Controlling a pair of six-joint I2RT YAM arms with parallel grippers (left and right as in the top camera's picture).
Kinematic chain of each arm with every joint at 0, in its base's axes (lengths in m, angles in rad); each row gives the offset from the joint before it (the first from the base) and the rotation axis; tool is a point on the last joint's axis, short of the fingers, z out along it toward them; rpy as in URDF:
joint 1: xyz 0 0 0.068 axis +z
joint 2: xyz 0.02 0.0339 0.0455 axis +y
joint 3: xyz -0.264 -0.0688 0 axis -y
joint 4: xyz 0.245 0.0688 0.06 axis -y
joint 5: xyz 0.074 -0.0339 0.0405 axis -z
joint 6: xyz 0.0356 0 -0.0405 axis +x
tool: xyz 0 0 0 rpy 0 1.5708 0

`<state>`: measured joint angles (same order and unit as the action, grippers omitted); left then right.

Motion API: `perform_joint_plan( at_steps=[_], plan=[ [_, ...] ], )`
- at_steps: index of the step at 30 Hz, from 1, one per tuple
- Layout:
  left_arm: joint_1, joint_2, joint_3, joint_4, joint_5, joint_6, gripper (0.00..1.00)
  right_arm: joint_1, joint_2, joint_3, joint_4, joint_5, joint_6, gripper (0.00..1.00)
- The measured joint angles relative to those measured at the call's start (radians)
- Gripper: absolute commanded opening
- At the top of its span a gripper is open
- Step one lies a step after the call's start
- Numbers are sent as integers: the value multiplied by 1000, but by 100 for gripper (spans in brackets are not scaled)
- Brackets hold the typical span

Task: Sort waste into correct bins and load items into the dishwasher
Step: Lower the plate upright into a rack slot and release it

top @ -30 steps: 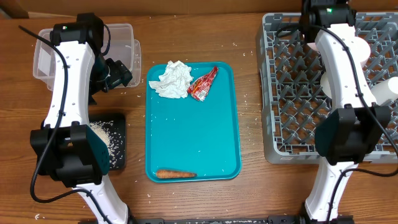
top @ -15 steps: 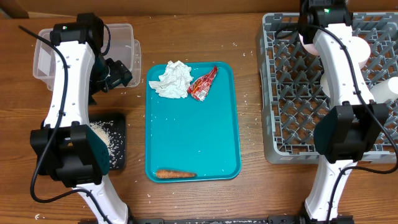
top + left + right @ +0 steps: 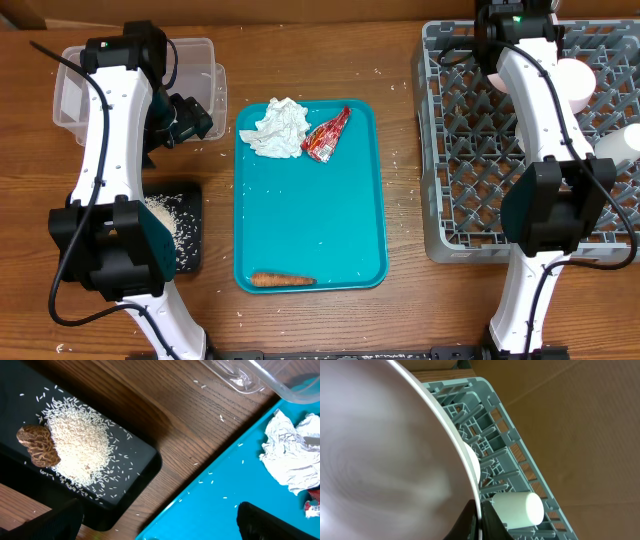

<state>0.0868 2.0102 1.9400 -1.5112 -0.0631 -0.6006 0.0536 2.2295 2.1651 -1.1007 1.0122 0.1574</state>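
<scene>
I will move the pale plate next with my right gripper toward the rack's empty wires nearer the teal tray and then open, because white cups crowd the dish rack.
A crumpled white napkin and a red wrapper lie at the far end of the teal tray; an orange carrot lies at its near end. My left gripper hangs open and empty between the black tray and the teal tray. The left wrist view shows its open fingers astride the gap between the teal tray and the black tray, which holds rice and a brown lump. My right gripper is shut on the rim of the pale plate over the grey dish rack.
A white cup lies on its side in the rack just beside the right fingers, and shows at the rack's right edge from overhead. Loose rice grains dot the wood between the trays. The right arm spans the rack lengthwise.
The right arm has shifted slightly left with the plate in its grip. The left arm has not moved.
</scene>
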Motion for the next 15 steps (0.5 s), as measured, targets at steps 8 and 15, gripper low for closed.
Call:
perform_joint_plan(
  at_steps=[8, 15],
  plan=[
    [0, 0, 0, 0, 0, 0, 100, 46, 0, 0, -15, 19, 7, 4],
    [0, 0, 0, 0, 0, 0, 100, 92, 1, 0, -47, 26, 12, 40]
  ],
)
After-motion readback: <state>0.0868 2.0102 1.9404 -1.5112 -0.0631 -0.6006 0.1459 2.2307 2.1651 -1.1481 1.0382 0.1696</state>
